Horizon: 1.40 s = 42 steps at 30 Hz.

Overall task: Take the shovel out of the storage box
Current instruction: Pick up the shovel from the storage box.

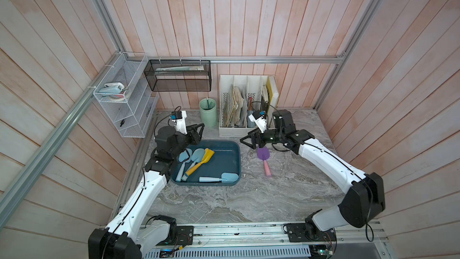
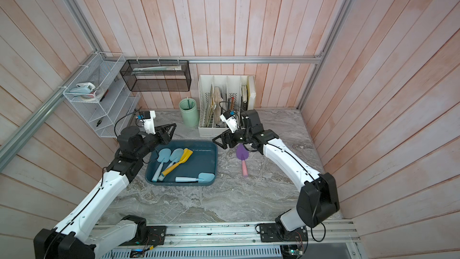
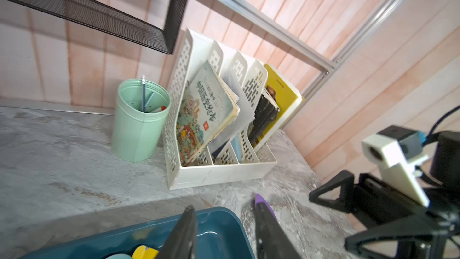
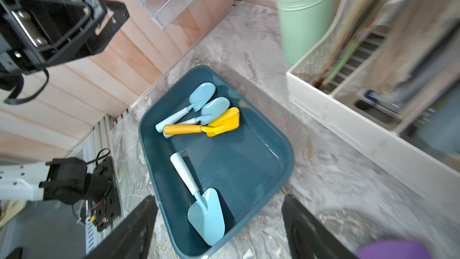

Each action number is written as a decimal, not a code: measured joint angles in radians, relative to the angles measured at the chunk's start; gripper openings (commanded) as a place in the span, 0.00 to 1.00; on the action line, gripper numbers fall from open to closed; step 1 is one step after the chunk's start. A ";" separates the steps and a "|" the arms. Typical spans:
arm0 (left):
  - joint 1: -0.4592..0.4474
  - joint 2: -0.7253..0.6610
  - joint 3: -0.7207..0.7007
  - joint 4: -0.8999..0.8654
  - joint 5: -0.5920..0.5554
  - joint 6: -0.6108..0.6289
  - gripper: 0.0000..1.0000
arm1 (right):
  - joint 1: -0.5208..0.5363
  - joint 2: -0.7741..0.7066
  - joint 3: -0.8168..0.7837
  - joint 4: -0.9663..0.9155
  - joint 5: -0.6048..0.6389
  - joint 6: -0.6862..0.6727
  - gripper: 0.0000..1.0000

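Note:
The near-rim shovel's handle point(image 1: 213, 179) point(image 4: 188, 178) lies clear of the other shovels, so my right gripper should move back and down onto it to close.
The storage box point(image 1: 225, 161) point(image 2: 201, 161) is a dark teal tray on the marble table. Inside lie a yellow shovel point(image 1: 201, 161) point(image 4: 211, 125), two light blue shovels point(image 1: 196, 155) at its left and a third light blue shovel point(image 1: 219, 178) point(image 4: 205, 210) along the near rim. A purple shovel point(image 1: 263, 155) point(image 2: 242, 155) with a pink handle lies on the table right of the box. My left gripper point(image 1: 200, 132) point(image 3: 224, 203) hangs open and empty over the box's far left corner. My right gripper point(image 1: 245, 140) point(image 4: 219, 199) is open and empty, above the table between the box and the purple shovel.
A white file organiser point(image 1: 246, 105) with books stands against the back wall, with a green cup point(image 1: 207, 112) of pens to its left. A black mesh basket point(image 1: 178, 75) and a white wire rack point(image 1: 124, 95) hang on the walls above the far left corner.

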 measured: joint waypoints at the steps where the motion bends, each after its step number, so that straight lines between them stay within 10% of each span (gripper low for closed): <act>1: 0.000 -0.027 -0.025 0.001 -0.028 -0.017 0.56 | 0.018 0.040 0.017 -0.006 -0.021 -0.039 0.83; 15: 0.000 -0.295 -0.221 -0.099 -0.184 -0.188 0.59 | 0.280 0.577 0.380 -0.256 0.055 -0.444 0.82; 42: 0.000 -0.240 -0.259 -0.181 -0.187 -0.209 0.59 | 0.430 0.616 0.316 -0.251 0.214 -0.560 0.81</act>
